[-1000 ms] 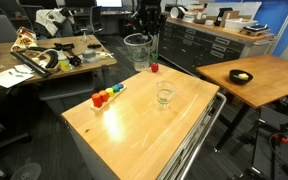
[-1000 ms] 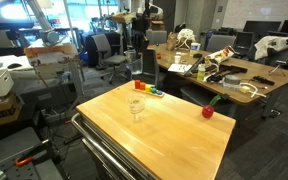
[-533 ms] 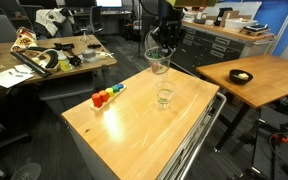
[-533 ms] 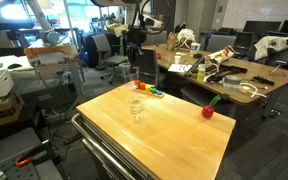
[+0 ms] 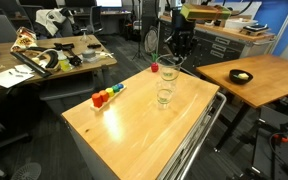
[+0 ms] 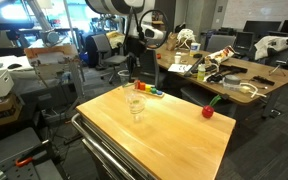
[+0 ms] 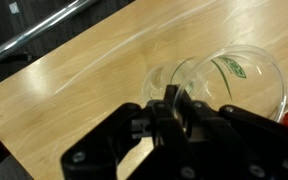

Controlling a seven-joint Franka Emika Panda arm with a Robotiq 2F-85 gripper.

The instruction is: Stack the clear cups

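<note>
The standing cup's opening (image 5: pixel 165 85) (image 7: pixel 165 83) is below my gripper. I should next lower my gripper until the held cup sits in that opening, then let go of the held cup's rim.
One clear cup (image 5: pixel 165 96) stands upright on the wooden table (image 5: pixel 134 130); it also shows in the other exterior view (image 6: pixel 136 107) and in the wrist view (image 7: pixel 162 80). My gripper (image 5: pixel 176 56) is shut on the rim of the second clear cup (image 5: pixel 170 72). It holds that cup in the air just above and beside the standing cup. The held cup (image 7: pixel 246 85) looks large and tilted in the wrist view, right in front of the fingers (image 7: pixel 174 108). The gripper also shows in an exterior view (image 6: pixel 131 62).
A row of coloured blocks (image 5: pixel 108 96) lies near the table's far-left edge. A small red item (image 5: pixel 154 68) sits at the table's far edge, well away from the standing cup. Desks with clutter, chairs and cabinets surround the table.
My gripper has carried the held cup from behind the table's far edge over the table, down towards the standing cup. The standing cup has not moved.
</note>
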